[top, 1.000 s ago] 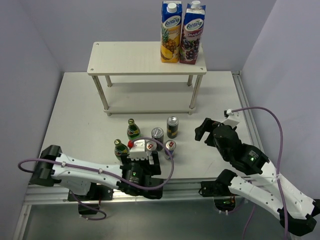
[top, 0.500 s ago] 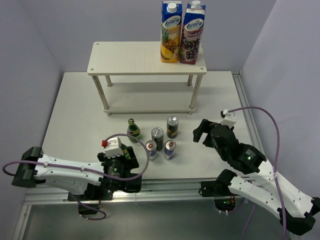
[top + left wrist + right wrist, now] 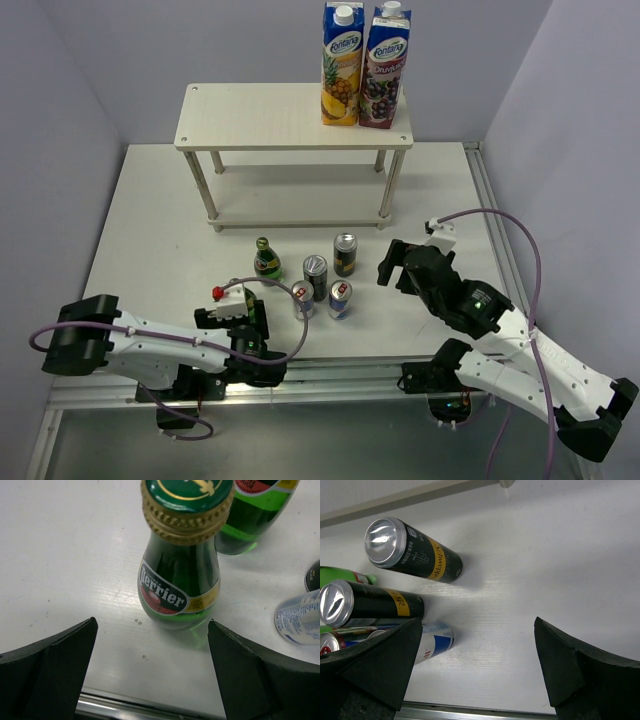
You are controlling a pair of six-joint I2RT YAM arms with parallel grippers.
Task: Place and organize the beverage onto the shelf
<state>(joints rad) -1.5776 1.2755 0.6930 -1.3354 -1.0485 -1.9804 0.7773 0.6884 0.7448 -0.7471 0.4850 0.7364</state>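
Observation:
Next, my left gripper needs to lower and level, then slide outward to close around the near green bottle's label (image 3: 175, 596), which lies outward of and below the open gripper.
The cream two-tier shelf (image 3: 260, 118) stands at the back. One green bottle (image 3: 265, 259) stands in front of it. The other green bottle (image 3: 179, 575) stands upright just beyond my open left gripper (image 3: 152, 623), right of centre, toward the right finger, and not touched. In the top view my left gripper (image 3: 245, 306) mostly hides it. Two dark slim cans (image 3: 345, 254) (image 3: 315, 276) and two blue-silver cans (image 3: 303, 301) (image 3: 340, 299) stand mid-table. My right gripper (image 3: 393, 264) is open and empty to their right. In its wrist view (image 3: 479, 622) the dark cans (image 3: 415, 552) and a blue-silver can (image 3: 434, 641) lie to its left.
Two juice cartons (image 3: 362, 65) stand on the shelf's top board at the right end. The second bottle (image 3: 252, 515) is right behind the one at my left gripper. The table's metal front rail (image 3: 340, 372) runs close behind both grippers. Walls close in both sides.
My left gripper has moved left, from above the blue-silver cans to the near green bottle. My right gripper has moved slightly left toward the cans. No drink has moved.

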